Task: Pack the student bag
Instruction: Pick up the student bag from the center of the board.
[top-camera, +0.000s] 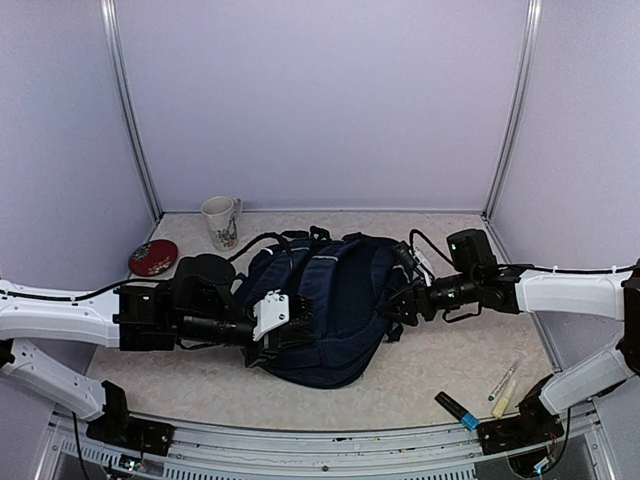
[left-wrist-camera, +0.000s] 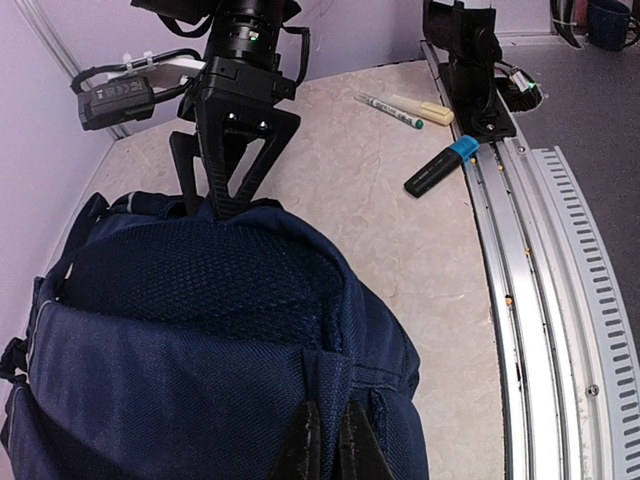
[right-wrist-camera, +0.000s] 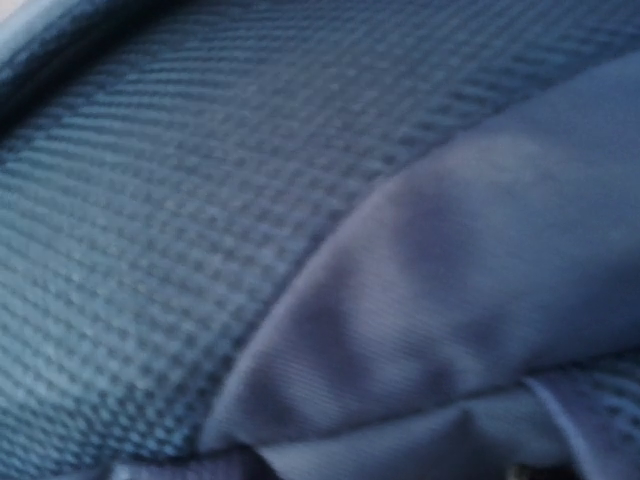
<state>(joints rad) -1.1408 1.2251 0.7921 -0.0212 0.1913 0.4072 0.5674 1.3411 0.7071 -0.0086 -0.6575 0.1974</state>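
Next, my left gripper will lift and flip the strap-up bag left in the top view, lower it and release it, as tabletop before the mug lies that way.
The student bag (top-camera: 330, 300), a dark navy backpack with black straps, lies flat at the middle of the table. My left gripper's white piece with small holes (top-camera: 270, 313) shows at the bag's left side. My left gripper (top-camera: 285, 328) is shut on a fold of the bag's fabric, which sits between the fingertips in the left wrist view (left-wrist-camera: 325, 442). My right gripper (top-camera: 398, 298) is at the bag's right edge, open, with nothing held between its fingers (left-wrist-camera: 210, 205). The right wrist view shows only blurred navy bag fabric (right-wrist-camera: 320, 240), and its own fingers are hidden.
A white mug (top-camera: 220, 221) and a red round item (top-camera: 153, 257) are at the back left. Near the front right lie a black marker with a blue cap (top-camera: 457, 410), a white pen (top-camera: 503, 380) and a pale highlighter (top-camera: 505, 402). A metal rail (left-wrist-camera: 560, 300) runs along the near edge.
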